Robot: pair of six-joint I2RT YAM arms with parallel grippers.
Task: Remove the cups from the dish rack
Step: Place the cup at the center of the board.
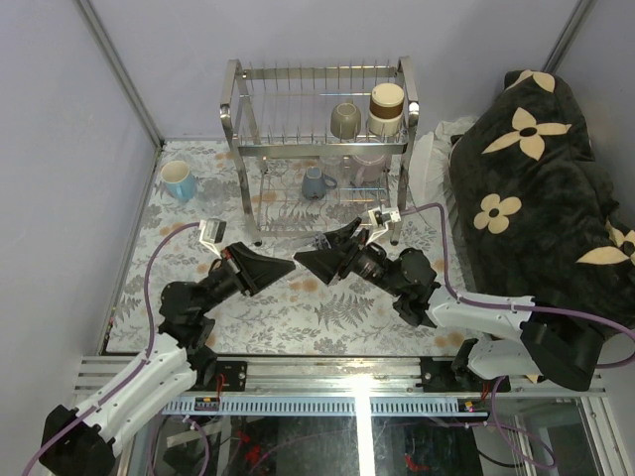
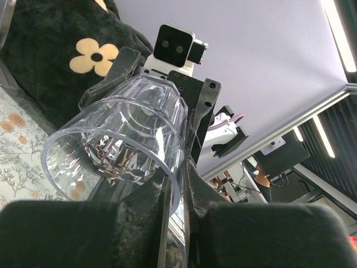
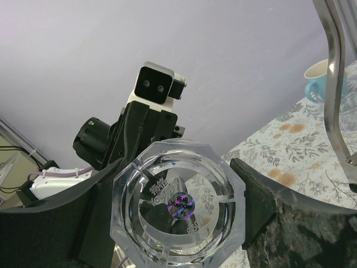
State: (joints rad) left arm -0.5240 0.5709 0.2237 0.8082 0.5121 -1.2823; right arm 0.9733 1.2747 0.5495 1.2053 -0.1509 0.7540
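Note:
I should move my left gripper outward, to the left in the top view, and down. I should then release the glass on the table beside the light blue mug, where the table's cover is bare.
A clear glass hangs on its side between my two grippers above the middle of the table. My left gripper pinches its rim wall. My right gripper grips its octagonal base, a finger on each side. In the top view the left gripper and right gripper meet tip to tip. The dish rack stands at the back. An olive-grey mug and a brown-and-cream cup sit on its upper tier. A pale lilac mug and a grey-blue cup sit on the lower tier. A light blue mug stands on the table at the far left.
A black blanket with cream flowers is heaped along the right side, with white cloth beside the rack. The table has a floral cover. A rack post and the light blue mug show in the right wrist view.

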